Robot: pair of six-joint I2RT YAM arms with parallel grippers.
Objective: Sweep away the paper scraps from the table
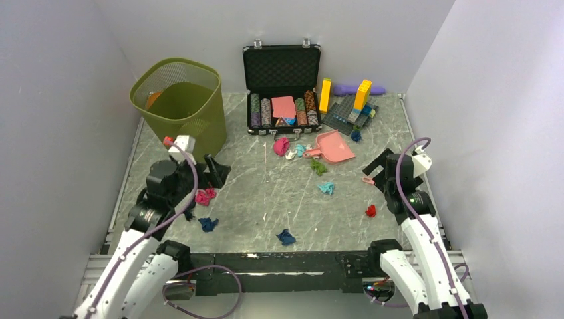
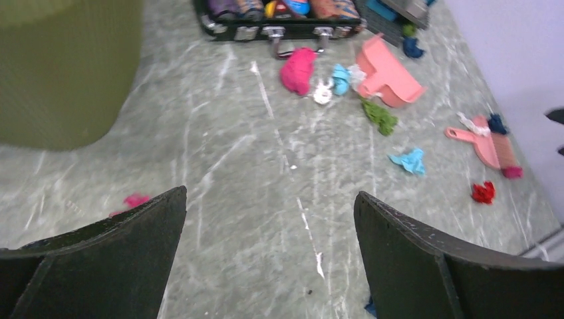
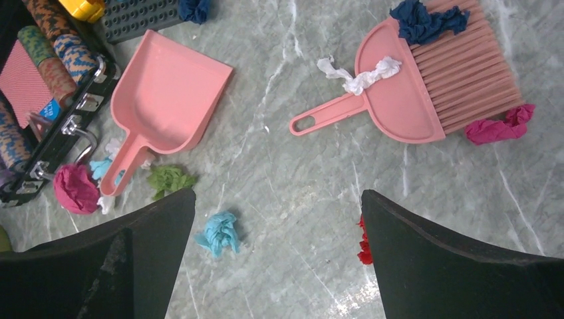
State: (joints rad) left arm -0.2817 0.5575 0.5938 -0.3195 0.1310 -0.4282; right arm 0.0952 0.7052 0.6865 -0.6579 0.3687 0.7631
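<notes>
The pink brush's handle [image 1: 368,180] [image 3: 330,113] lies below my right gripper, slanted to its open fingers. Next, my right gripper turns in line and lowers to close there.
Paper scraps lie scattered on the grey-green table [image 1: 266,206]: a magenta wad [image 1: 205,196] and a dark blue one [image 1: 208,224] by my left arm, another dark blue one [image 1: 286,236], a teal one [image 1: 326,188], a red one [image 1: 370,210], a green one [image 1: 318,166]. My left gripper [image 1: 214,171] [image 2: 271,193] is open and empty above bare table. My right gripper [image 1: 378,170] [image 3: 279,193] is open and empty, above the teal wad [image 3: 219,234] and the red wad [image 3: 364,242]. A pink brush [image 3: 425,86] has dark blue, white and magenta scraps at it.
A pink dustpan [image 1: 332,146] [image 3: 166,93] lies mid-back with a magenta wad [image 1: 281,145] beside it. An olive bin [image 1: 179,103] stands at the back left. An open black case of poker chips [image 1: 282,86] and toy bricks [image 1: 356,106] stand at the back. White walls close three sides.
</notes>
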